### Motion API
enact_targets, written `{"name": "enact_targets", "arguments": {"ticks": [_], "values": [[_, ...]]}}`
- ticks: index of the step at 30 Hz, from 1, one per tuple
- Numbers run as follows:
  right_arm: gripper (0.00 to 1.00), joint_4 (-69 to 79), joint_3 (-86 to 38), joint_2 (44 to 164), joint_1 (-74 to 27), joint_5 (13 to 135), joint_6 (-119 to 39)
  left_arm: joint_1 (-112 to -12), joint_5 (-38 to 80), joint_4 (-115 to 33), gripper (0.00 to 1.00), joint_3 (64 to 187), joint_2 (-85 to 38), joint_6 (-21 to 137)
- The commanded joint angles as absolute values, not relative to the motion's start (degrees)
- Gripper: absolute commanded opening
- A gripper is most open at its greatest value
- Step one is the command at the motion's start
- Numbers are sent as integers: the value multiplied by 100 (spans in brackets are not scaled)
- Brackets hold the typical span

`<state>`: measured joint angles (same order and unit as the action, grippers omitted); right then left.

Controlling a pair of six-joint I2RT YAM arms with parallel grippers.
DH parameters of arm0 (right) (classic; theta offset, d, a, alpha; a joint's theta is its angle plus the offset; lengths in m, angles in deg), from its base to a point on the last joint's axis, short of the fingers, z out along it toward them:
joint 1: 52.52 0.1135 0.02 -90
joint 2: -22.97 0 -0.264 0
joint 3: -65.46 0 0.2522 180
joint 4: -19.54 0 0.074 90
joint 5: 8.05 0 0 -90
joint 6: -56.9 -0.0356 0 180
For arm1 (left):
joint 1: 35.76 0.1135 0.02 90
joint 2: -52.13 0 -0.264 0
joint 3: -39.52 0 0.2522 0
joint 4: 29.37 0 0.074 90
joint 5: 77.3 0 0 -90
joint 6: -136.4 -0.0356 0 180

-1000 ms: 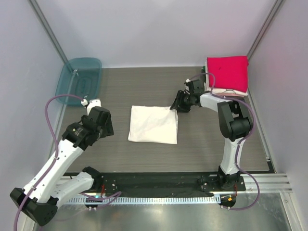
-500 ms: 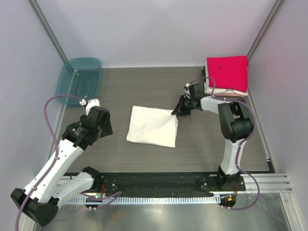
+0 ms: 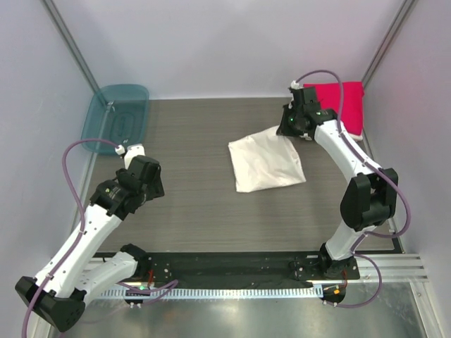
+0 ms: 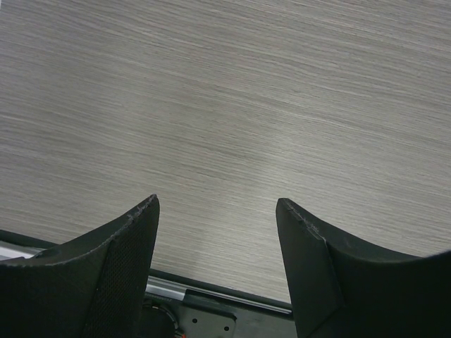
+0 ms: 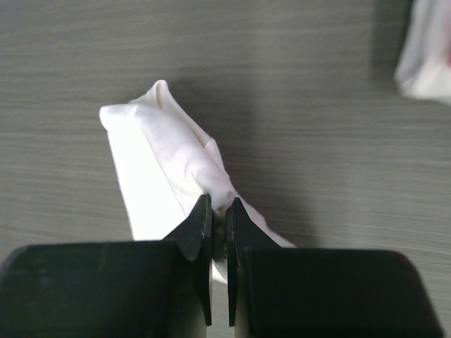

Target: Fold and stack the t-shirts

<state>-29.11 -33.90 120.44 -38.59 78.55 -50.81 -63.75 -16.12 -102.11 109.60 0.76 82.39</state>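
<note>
The white t-shirt hangs folded, so my right gripper needs to move outward and to the right in the top view, over the pinkish-red t-shirt (image 3: 344,105), to release it.
A folded white t-shirt (image 3: 266,162) hangs tilted above the table's middle right, lifted by its far right corner. My right gripper (image 3: 287,131) is shut on that corner; the wrist view shows the cloth (image 5: 176,151) pinched between the closed fingers (image 5: 199,225). A folded pinkish-red t-shirt (image 3: 344,105) lies on top of a stack at the far right corner, partly hidden by my right arm. A pale edge of that stack shows in the right wrist view (image 5: 426,56). My left gripper (image 3: 156,184) is open and empty over bare table at the left (image 4: 218,211).
A translucent teal tub (image 3: 115,115) sits at the far left corner. The grey wood-grain table (image 3: 204,211) has a black rail along its near edge (image 4: 232,296). Pale walls close in the sides and back.
My right gripper has lifted the white t-shirt's corner and carried it right and toward the back, nearer the red stack. The shirt slid right with it. My left arm has not moved.
</note>
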Motion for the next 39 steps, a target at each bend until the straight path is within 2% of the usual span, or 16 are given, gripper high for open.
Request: {"name": "enact_targets", "arguments": {"ticks": [1, 11, 20, 32, 39], "values": [[1, -3324, -4075, 11684, -3951, 8537, -4646, -6336, -1745, -10070, 68, 10953, 46, 8332], [1, -3614, -5674, 11543, -4048, 9398, -3979, -6336, -1789, -10070, 68, 10945, 116, 8349], [1, -3641, -6808, 11797, -4215, 9426, -3477, -6336, -1763, -10070, 67, 10945, 63, 8349], [1, -3641, -7714, 12193, -4496, 9241, -3214, -6336, -1780, -10044, 66, 10918, 204, 8358], [1, -3606, -7803, 12299, -4707, 9136, -3143, -6336, -1763, -10035, 65, 10910, 195, 8358]]}}
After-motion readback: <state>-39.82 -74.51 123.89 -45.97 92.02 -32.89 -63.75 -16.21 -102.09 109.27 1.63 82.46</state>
